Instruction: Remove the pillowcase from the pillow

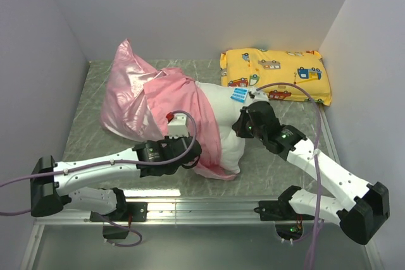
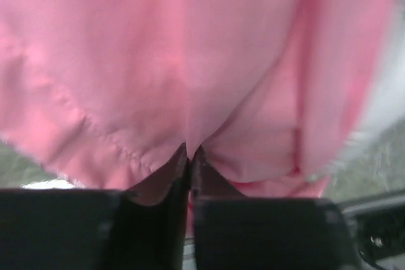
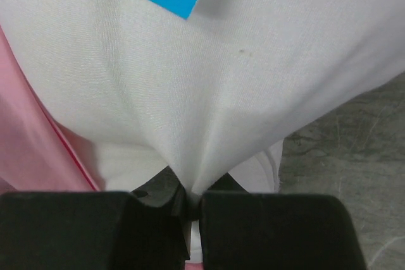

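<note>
The white pillow (image 1: 224, 124) needs to be pulled to the right in the top view by my right gripper next, over the bare tabletop, and released, because the pink pillowcase wraps the pillow's other end.
The pink pillowcase (image 1: 136, 99) is bunched toward the back left, shiny at its far end and turned to its matte inner side (image 1: 183, 102) near the middle. The white pillow (image 1: 224, 124) sticks out of it on the right, blue tag (image 1: 239, 95) on top. My left gripper (image 1: 190, 150) sits at the pillowcase's near edge; its wrist view shows the jaws pinched together on a fold of pink pillowcase (image 2: 190, 93) at the gripper (image 2: 190, 151). My right gripper (image 1: 242, 124) is shut on a pinch of the white pillow (image 3: 209, 93), seen at the gripper (image 3: 192, 191).
A yellow vehicle-print pillow (image 1: 275, 74) lies at the back right, close behind the right arm. White walls close the table's left, back and right sides. The grey marbled tabletop (image 1: 278, 169) shows bare in front of the pillow.
</note>
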Tool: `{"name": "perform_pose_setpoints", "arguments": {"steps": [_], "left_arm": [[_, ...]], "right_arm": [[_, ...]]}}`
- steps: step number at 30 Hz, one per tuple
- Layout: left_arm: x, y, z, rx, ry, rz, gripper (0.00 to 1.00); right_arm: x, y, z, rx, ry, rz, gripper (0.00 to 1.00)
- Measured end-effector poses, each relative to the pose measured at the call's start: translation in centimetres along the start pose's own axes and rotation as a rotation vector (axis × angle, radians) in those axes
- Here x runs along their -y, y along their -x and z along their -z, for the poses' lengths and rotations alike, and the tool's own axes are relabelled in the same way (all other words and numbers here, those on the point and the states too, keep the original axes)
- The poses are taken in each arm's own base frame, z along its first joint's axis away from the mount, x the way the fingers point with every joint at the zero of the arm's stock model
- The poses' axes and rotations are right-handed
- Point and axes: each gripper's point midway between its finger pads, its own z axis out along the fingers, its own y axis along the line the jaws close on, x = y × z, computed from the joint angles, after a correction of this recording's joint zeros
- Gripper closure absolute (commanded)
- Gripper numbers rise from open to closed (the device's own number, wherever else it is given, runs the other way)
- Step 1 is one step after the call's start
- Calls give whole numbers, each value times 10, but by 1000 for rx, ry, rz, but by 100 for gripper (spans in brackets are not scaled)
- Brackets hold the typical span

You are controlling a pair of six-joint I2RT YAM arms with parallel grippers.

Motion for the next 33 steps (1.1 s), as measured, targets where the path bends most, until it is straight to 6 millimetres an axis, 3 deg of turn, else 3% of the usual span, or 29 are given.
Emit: {"name": "perform_pose_setpoints", "arguments": {"steps": [4, 7, 13, 16, 18, 20, 22, 23, 25, 29, 33], "left_arm": [[-34, 12, -1, 32, 120, 21, 99], [-64, 41, 4, 94, 164, 123, 100], [-170, 103, 27, 300, 338, 400, 99], [-196, 120, 38, 350, 363, 476, 99], [-197, 123, 38, 342, 337, 474, 100], [-193, 122, 36, 314, 306, 453, 100], [-188, 121, 31, 289, 281, 432, 99], [-184, 121, 28, 280, 265, 425, 99], [-178, 118, 22, 269, 232, 411, 100], [-164, 107, 12, 236, 178, 381, 100], [-135, 95, 2, 189, 116, 320, 99]], "right_arm": [[19, 20, 9, 22, -12, -50, 100], [38, 42, 20, 63, -48, -93, 100], [65, 68, 39, 119, -92, -146, 100], [73, 68, 41, 108, -89, -168, 100], [75, 67, 41, 97, -79, -176, 100], [78, 66, 40, 92, -82, -178, 91], [82, 63, 39, 85, -90, -177, 75], [84, 62, 39, 83, -97, -175, 55], [90, 63, 40, 93, -121, -161, 39], [95, 77, 51, 153, -158, -147, 30], [78, 97, 68, 225, -119, -115, 26]]}}
